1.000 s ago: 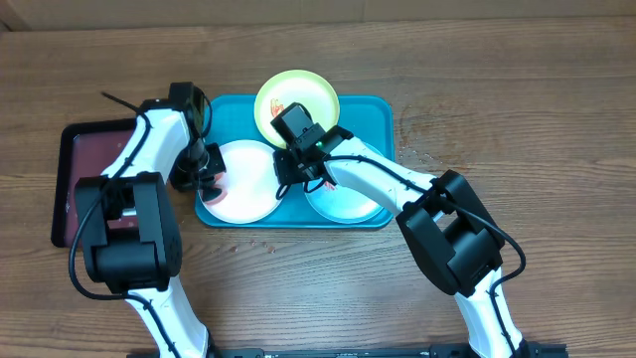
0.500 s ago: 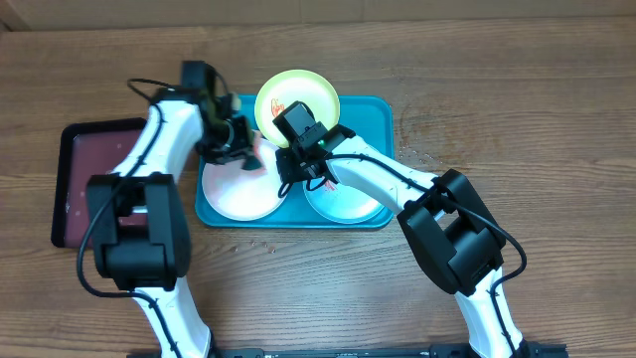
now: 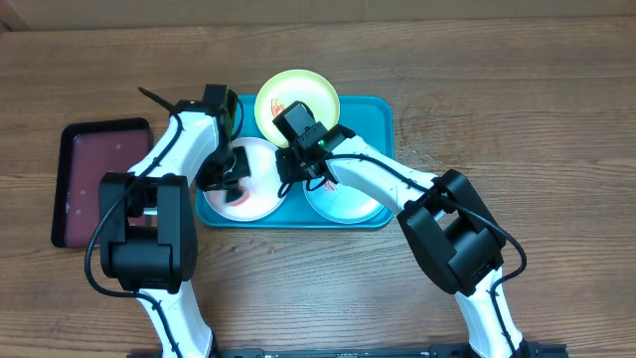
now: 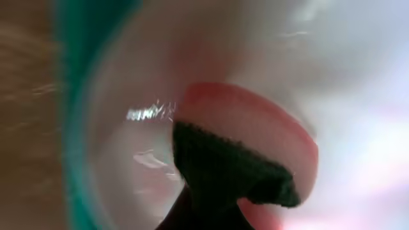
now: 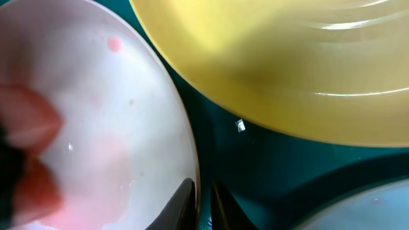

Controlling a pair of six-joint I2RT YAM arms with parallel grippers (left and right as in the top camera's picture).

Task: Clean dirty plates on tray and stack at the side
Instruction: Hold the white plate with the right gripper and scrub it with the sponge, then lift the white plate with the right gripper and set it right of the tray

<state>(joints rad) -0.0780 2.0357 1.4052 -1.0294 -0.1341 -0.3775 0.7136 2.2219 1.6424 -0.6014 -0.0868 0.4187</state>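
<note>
My right gripper lifts past the tray next, then lowers the plate and releases it on the bare tabletop to the gripper's right in the overhead view.
The teal tray (image 3: 381, 124) holds three plates. The yellow-green plate (image 3: 303, 94), with red smears, leans over the far rim. The white plate (image 3: 260, 167) lies at the left and the pale blue plate (image 3: 350, 204) at the right. My left gripper (image 3: 227, 185) is shut on a pink sponge (image 4: 255, 118) pressed on the white plate (image 4: 358, 70). My right gripper (image 5: 203, 191) pinches the white plate's right rim (image 5: 185, 140); in the overhead view it (image 3: 290, 167) sits between the plates. Pink smears remain on the white plate.
A dark maroon tray (image 3: 99, 159) with a black rim lies left of the teal tray on the wooden table. The right wrist view shows the yellow-green plate (image 5: 287, 64) overhanging the teal floor (image 5: 268, 179). Small crumbs lie near the teal tray's right edge.
My left gripper swept with the sponge from the white plate's left edge up to its far side, then back down onto the plate. The right arm has not moved.
</note>
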